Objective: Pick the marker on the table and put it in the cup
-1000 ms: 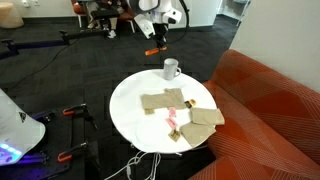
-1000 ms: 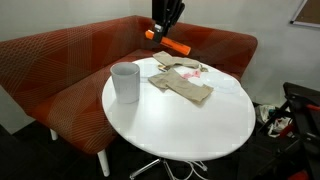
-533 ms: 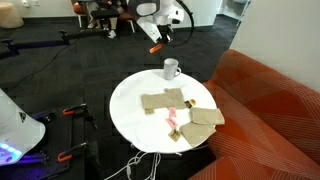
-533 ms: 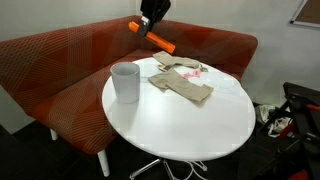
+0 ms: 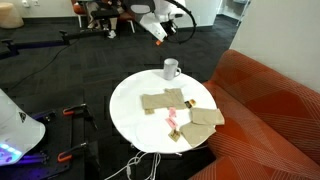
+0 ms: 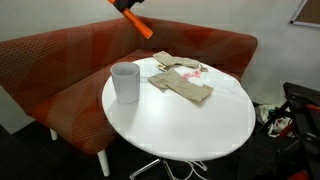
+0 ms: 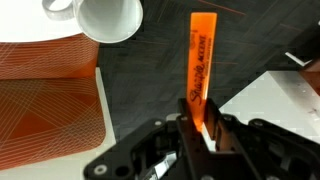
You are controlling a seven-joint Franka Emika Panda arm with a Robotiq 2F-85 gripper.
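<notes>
The gripper moves over the cup's opening (image 6: 125, 68) (image 7: 110, 13) next, since the slanted marker still hangs high beside the cup, then turns the marker upright and lowers it to release.
My gripper (image 7: 200, 128) is shut on the orange-red marker (image 7: 201, 62), which sticks out straight ahead of the jaws in the wrist view. In both exterior views the marker (image 5: 160, 35) (image 6: 139, 24) hangs high in the air, above and beside the cup. The cup, a white-grey mug with a side handle, stands near the edge of the round white table (image 5: 135, 110) (image 6: 190, 125); it shows in both exterior views (image 5: 171, 69) (image 6: 125, 82) and at the top left of the wrist view (image 7: 108, 18).
Several tan cloths (image 5: 163, 100) (image 6: 182, 82) lie on the table with two small pink items (image 5: 172, 120) among them. A red-orange sofa (image 5: 275, 110) (image 6: 70, 60) curves round the table. Cables and equipment sit on the dark floor.
My gripper has risen and carried the marker up and sideways, still high above the cup's side of the table.
</notes>
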